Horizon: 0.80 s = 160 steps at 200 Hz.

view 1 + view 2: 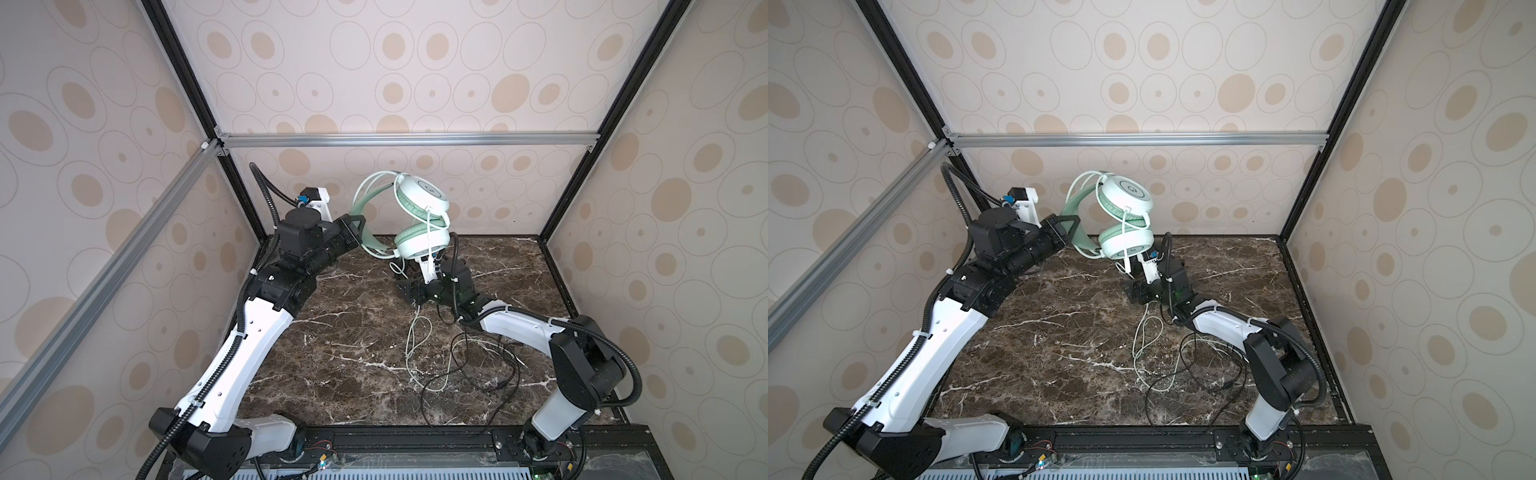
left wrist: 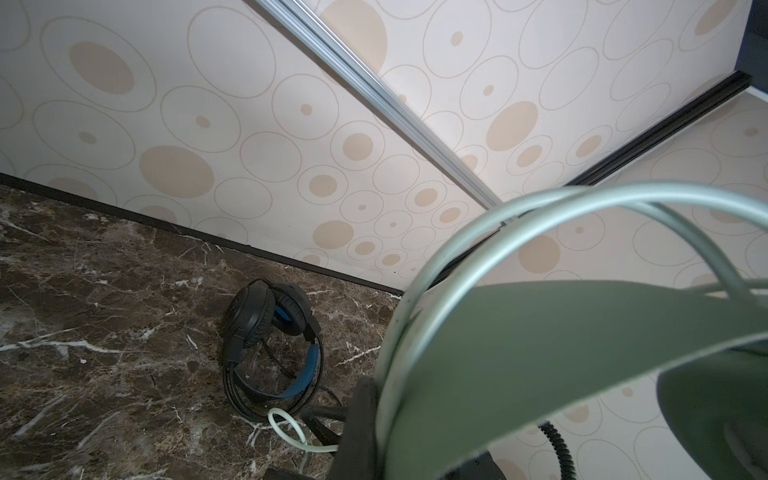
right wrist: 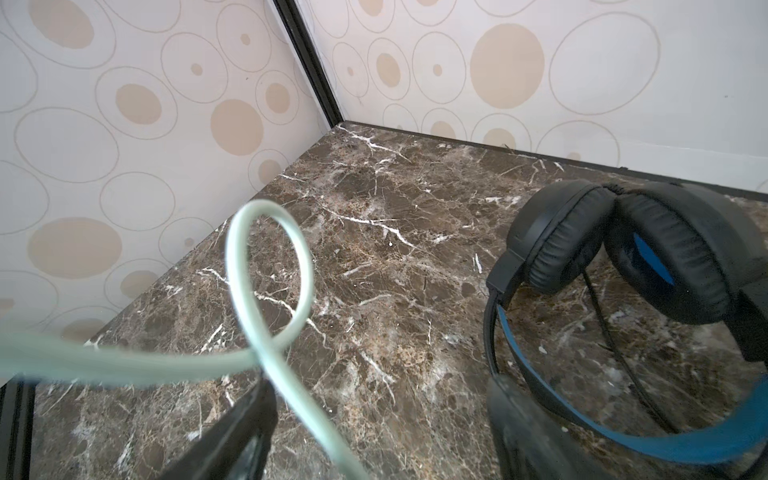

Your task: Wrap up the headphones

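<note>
The green piece of cable (image 3: 297, 400) is closer to one open finger. My right gripper is to move a little sideways next, below the lower ear cup, to center on it.
My left gripper (image 1: 356, 226) (image 1: 1068, 226) (image 2: 386, 424) is shut on the headband of the mint-green headphones (image 1: 422, 199) (image 1: 1125, 195) (image 2: 540, 332) and holds them up over the back of the table. Their whitish-green cable (image 1: 417, 332) (image 1: 1144, 332) (image 3: 270, 291) crosses both ear cups, then drops in loops to the table. Just below the lower ear cup my right gripper (image 1: 409, 289) (image 1: 1136, 291) (image 3: 378, 399) is open, with the cable running loosely between its wide fingers. The black headphones (image 2: 270, 316) (image 3: 623, 257) with the blue inner band lie on the table beside it, mostly hidden in both top views.
A loose black cable (image 1: 469, 365) (image 1: 1204, 374) sprawls over the brown marble table (image 1: 353, 332) at front right, tangled with the green one. Patterned walls and black frame posts (image 1: 552, 216) close the back and sides.
</note>
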Tool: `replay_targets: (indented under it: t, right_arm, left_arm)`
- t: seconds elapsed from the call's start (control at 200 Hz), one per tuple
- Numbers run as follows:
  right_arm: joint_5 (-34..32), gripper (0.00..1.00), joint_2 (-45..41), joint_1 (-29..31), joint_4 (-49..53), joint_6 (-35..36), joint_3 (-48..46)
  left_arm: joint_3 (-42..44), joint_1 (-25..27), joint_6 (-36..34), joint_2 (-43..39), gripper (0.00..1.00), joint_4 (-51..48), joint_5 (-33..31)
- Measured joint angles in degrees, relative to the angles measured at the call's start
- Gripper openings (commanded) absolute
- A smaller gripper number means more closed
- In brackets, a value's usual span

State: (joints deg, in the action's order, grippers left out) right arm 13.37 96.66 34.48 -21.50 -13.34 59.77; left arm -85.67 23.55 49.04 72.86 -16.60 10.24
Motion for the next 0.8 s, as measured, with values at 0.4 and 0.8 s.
replay_targets:
  t: [0.4,0.8]
  right_arm:
    - [2.4,0.12,4.7,0.0,-2.0,-1.2,0.5]
    - [1.1,0.0,1.5,5.9,4.2,1.1,-3.8]
  left_arm:
    - [0.0,0.0,0.0,0.0,0.0,0.0,-0.4]
    - [0.0,-2.2,0.1,3.1,0.0,0.1,-7.2]
